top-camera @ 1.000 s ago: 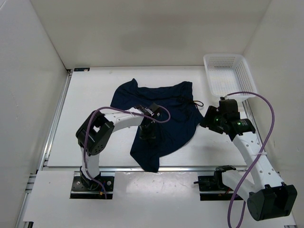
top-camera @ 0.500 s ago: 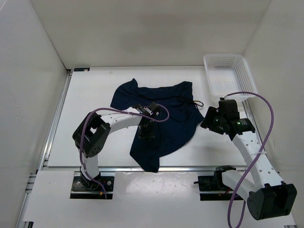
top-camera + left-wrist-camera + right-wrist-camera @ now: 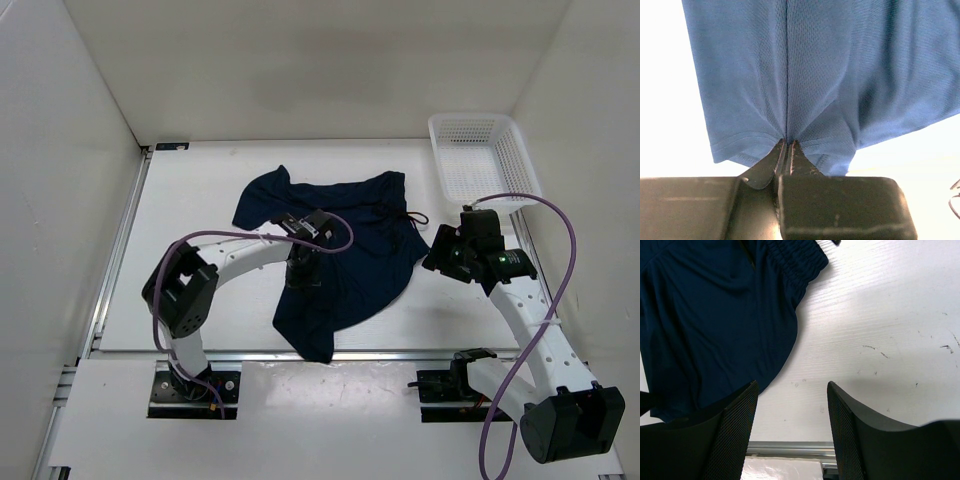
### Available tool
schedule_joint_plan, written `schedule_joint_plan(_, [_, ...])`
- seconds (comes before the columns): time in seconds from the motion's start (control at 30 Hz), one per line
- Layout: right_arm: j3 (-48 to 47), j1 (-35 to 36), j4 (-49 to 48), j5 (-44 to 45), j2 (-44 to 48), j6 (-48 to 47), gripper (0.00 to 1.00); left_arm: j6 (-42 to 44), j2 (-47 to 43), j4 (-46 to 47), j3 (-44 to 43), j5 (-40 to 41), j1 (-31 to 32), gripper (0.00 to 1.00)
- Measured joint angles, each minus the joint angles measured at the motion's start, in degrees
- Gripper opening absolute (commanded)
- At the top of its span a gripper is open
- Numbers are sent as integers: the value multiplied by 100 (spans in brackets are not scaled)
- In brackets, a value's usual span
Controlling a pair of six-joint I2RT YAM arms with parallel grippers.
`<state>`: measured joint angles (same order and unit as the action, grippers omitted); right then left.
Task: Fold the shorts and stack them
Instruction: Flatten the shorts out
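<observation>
I should pull the bunched leg of the shorts next with my left gripper, to the gripper's left in the top view, to spread it and let go of the fold, because the tabletop is bare there.
The dark navy shorts point(image 3: 350, 240) lie crumpled in the middle of the table, with one leg reaching the near edge. Their waistband and drawstring point(image 3: 415, 218) are on the right. My left gripper point(image 3: 302, 278) is over the shorts' left middle. In the left wrist view it point(image 3: 787, 142) is shut on a pinched fold of the fabric point(image 3: 815, 65) near a hem. My right gripper point(image 3: 437, 252) is just right of the shorts, above the table. In the right wrist view it point(image 3: 792, 385) is open and empty, with the shorts point(image 3: 715, 315) to its left.
A white mesh basket point(image 3: 480, 155) stands at the back right corner. White walls enclose the table on three sides. A metal rail point(image 3: 120, 250) runs along the left edge and another point(image 3: 790, 447) along the near edge.
My left gripper has shifted slightly left and away with the fabric pinched in it, and its elbow has swung left. The right arm has not moved.
</observation>
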<state>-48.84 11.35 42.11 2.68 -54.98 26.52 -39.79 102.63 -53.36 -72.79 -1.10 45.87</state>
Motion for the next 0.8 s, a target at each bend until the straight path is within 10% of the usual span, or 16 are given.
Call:
schedule_joint_plan(0.57, [0,0,0,0,0,0,62,868,-400,-776,-586,424,-1399,10])
schedule_joint_plan(0.7, [0,0,0,0,0,0,62,988,-400,-704,-463,234,-1386,31])
schedule_joint_plan(0.8, [0,0,0,0,0,0,62,1014,-398,-636,-411,90,-1386,10])
